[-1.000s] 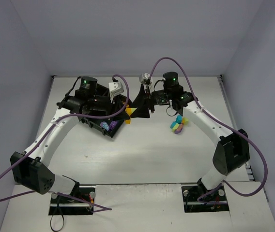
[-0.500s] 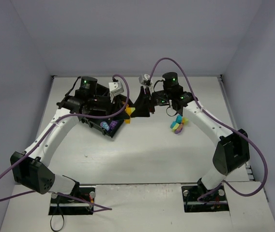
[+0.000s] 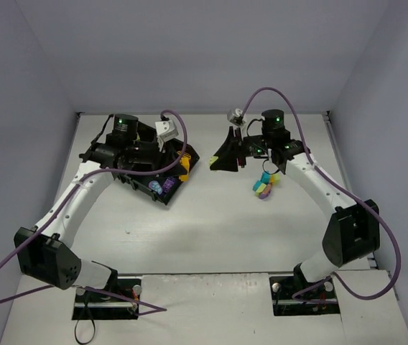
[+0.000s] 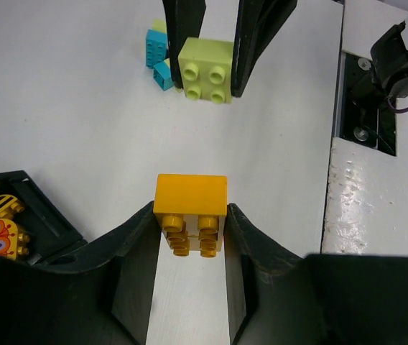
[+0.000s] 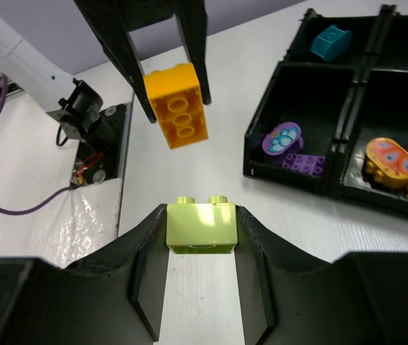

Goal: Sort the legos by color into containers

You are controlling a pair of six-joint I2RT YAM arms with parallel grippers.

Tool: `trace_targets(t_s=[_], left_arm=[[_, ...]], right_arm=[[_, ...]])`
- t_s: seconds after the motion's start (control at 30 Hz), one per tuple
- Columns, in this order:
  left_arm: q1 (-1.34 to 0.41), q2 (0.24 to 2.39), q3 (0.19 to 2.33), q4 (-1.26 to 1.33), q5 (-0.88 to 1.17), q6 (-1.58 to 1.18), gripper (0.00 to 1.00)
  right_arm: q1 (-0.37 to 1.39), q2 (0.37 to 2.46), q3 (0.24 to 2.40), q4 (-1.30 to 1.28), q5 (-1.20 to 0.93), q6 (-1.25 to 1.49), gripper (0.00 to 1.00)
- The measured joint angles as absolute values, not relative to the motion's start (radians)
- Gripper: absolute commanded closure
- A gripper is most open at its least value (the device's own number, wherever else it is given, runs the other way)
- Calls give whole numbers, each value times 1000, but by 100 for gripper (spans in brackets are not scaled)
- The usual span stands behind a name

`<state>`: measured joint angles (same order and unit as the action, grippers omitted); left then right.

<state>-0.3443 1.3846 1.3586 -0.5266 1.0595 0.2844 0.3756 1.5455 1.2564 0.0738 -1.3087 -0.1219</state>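
Note:
I should next carry the matching orange-yellow brick with my left gripper over the compartment with the orange pieces, because it is below and outward. I should then tilt the gripper down, lower it and let go.
My left gripper is shut on an orange-yellow brick and holds it above the table just right of the black tray. My right gripper is shut on a lime green brick, a short gap to the right of the orange one. The two grippers face each other. In the right wrist view the tray's compartments hold a teal piece, purple pieces and orange pieces. Loose teal, purple, orange and green bricks lie in a pile below the right gripper.
Table edges and arm base mounts show in both wrist views. Purple cables loop above both arms. Grey walls close in the back and sides.
The grippers stood close together with the orange and lime bricks touching. Now the right gripper has moved right with the lime brick, and the left has drawn back slightly with the orange one.

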Motion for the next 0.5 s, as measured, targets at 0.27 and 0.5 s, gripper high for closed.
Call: trace_targets(t_s=[0.27, 0.5], left_arm=[[-334, 1396, 1345, -452, 903, 228, 100], [-332, 1581, 1450, -369, 494, 147, 100]], right_arm=[[340, 1490, 1205, 62, -1185, -98, 100], [340, 1456, 1177, 58, -1096, -84, 100]])
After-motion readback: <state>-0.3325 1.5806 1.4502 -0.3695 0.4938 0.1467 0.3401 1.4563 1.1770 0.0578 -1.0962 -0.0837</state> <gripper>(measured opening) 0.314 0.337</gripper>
